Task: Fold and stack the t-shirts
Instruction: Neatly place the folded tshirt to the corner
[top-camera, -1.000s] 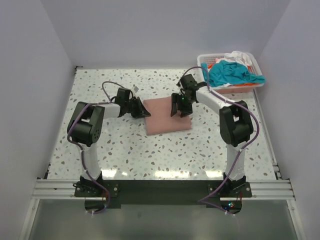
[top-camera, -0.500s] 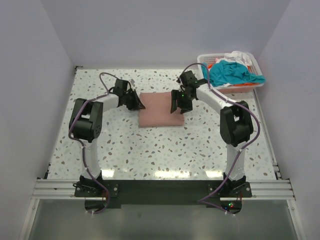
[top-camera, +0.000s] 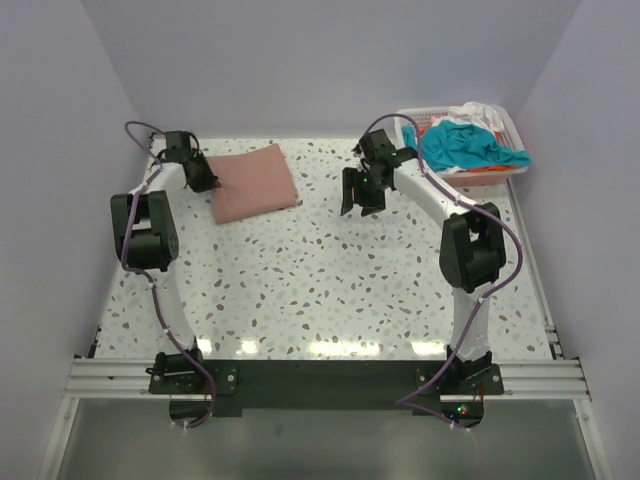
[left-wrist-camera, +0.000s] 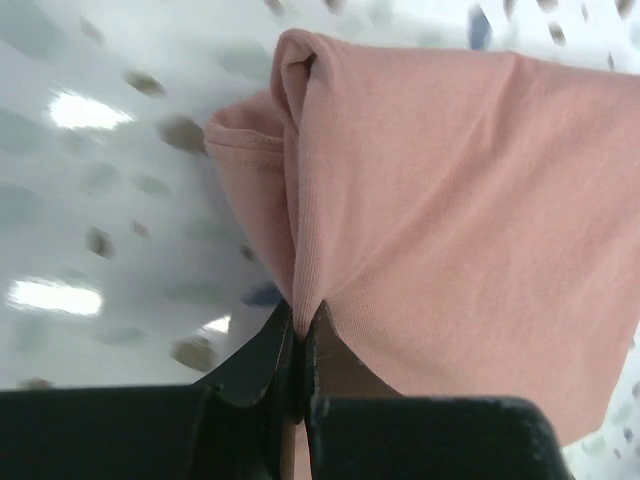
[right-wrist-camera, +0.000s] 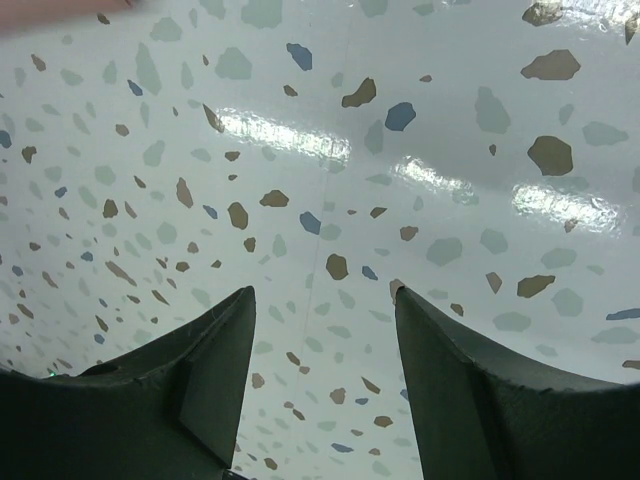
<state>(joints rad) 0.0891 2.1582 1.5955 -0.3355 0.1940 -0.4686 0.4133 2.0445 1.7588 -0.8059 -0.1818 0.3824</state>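
Note:
My left gripper will next drag the salmon-pink t-shirt to the left in the top view and let it go on the tabletop by the wall (left-wrist-camera: 70, 210), so there is room for the basket's t-shirts.
A folded salmon-pink t-shirt (top-camera: 253, 182) lies at the far left of the speckled table. My left gripper (top-camera: 205, 181) is shut on its left edge; in the left wrist view the cloth (left-wrist-camera: 450, 200) is pinched between the black fingertips (left-wrist-camera: 300, 325). My right gripper (top-camera: 358, 202) hovers open over bare table near the middle back, nothing between its fingers (right-wrist-camera: 215, 370). More t-shirts, teal (top-camera: 465, 145), white (top-camera: 482, 113) and orange, are heaped in the basket.
The white lattice basket (top-camera: 407, 120) stands at the back right corner. Purple-grey walls close in the table on three sides. The left arm's cable (top-camera: 140, 130) loops near the left wall.
My left gripper has dragged the pink t-shirt from the table's middle to the far left back. The right gripper has stayed nearly in place, open, with the shirt gone from under it.

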